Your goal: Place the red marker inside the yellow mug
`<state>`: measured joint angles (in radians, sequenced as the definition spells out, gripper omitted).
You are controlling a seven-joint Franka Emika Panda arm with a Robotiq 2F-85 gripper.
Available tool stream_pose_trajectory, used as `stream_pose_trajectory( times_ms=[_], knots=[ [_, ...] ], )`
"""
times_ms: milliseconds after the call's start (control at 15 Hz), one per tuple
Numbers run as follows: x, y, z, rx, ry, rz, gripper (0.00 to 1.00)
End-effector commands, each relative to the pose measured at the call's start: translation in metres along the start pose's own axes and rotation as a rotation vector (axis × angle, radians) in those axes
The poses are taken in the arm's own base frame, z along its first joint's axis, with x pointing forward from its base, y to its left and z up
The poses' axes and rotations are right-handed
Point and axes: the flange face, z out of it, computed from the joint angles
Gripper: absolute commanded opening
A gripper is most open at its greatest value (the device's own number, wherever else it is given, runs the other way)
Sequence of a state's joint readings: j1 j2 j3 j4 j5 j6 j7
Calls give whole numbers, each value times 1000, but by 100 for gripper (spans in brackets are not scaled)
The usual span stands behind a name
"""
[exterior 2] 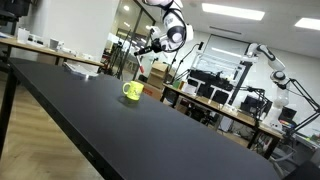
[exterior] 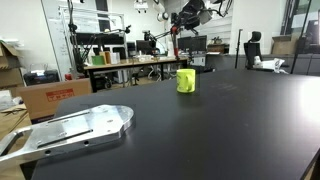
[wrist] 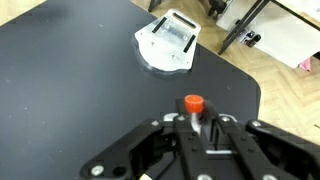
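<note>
My gripper should next move down and over to the yellow mug's opening (exterior: 186, 71) to release the red marker inside. The marker is still well above the mug's rim.
The yellow mug (exterior: 186, 81) stands upright on the black table (exterior: 220, 130) and also shows in the other exterior view (exterior 2: 132, 91). My gripper (wrist: 203, 120) is shut on the red marker (wrist: 192, 104), whose red cap sticks out past the fingertips in the wrist view. In both exterior views the gripper (exterior: 183, 22) (exterior 2: 148, 46) hangs high above the table, above and a little behind the mug. The mug is mostly out of the wrist view.
A flat metal plate (exterior: 70, 130) lies on the table near one corner and shows in the wrist view (wrist: 168, 42). The table edge and floor (wrist: 290, 70) lie beyond it. Desks, boxes and another robot arm (exterior 2: 272, 60) stand in the background.
</note>
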<state>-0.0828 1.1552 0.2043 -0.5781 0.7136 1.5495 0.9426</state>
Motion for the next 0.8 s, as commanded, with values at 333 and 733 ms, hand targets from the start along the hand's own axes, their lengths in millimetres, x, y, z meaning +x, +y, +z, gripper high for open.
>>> stream_pose_trajectory(
  times_ms=[333,733],
  knots=[
    [28,20,-7,16,-86,135,5],
    [61,43,1,5,-141,226,5]
  ],
)
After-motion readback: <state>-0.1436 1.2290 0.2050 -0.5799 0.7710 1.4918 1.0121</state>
